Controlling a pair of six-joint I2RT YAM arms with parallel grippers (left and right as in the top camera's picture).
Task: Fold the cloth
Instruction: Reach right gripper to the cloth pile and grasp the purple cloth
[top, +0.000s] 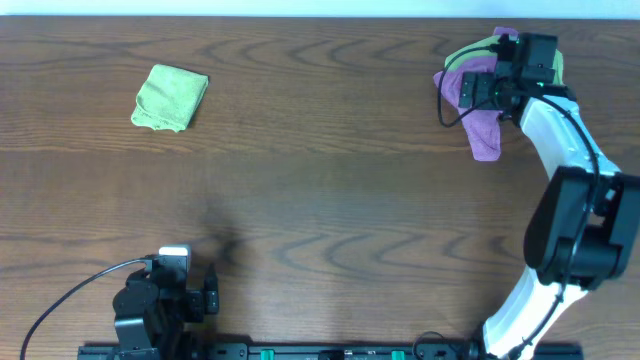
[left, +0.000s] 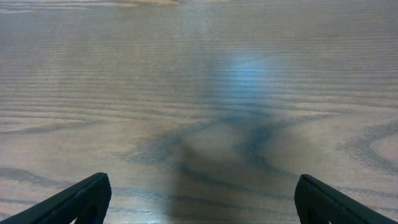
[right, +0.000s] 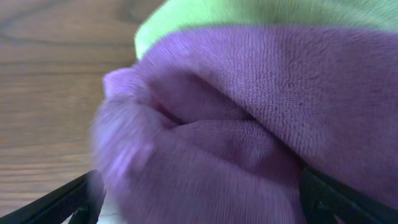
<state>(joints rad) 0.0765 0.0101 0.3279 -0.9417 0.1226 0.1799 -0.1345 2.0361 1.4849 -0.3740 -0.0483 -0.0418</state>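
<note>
My right gripper moves down a little onto the bulging fold of the purple cloth next and closes, since it already stands between the spread fingers.
A crumpled purple cloth (top: 482, 125) lies at the far right of the table on top of a lime-green cloth (top: 474, 49). My right gripper (top: 470, 90) is over this pile. In the right wrist view its fingers (right: 199, 202) are spread wide, with the purple cloth (right: 249, 124) bulging between them and the green cloth (right: 261, 12) behind. A folded lime-green cloth (top: 170, 97) lies at the far left. My left gripper (top: 190, 290) is open and empty near the front edge, over bare wood (left: 199, 199).
The brown wooden table (top: 320, 200) spans the view. The right arm's white links (top: 560, 140) reach from the front right up to the pile. A black cable (top: 60, 300) loops by the left arm's base.
</note>
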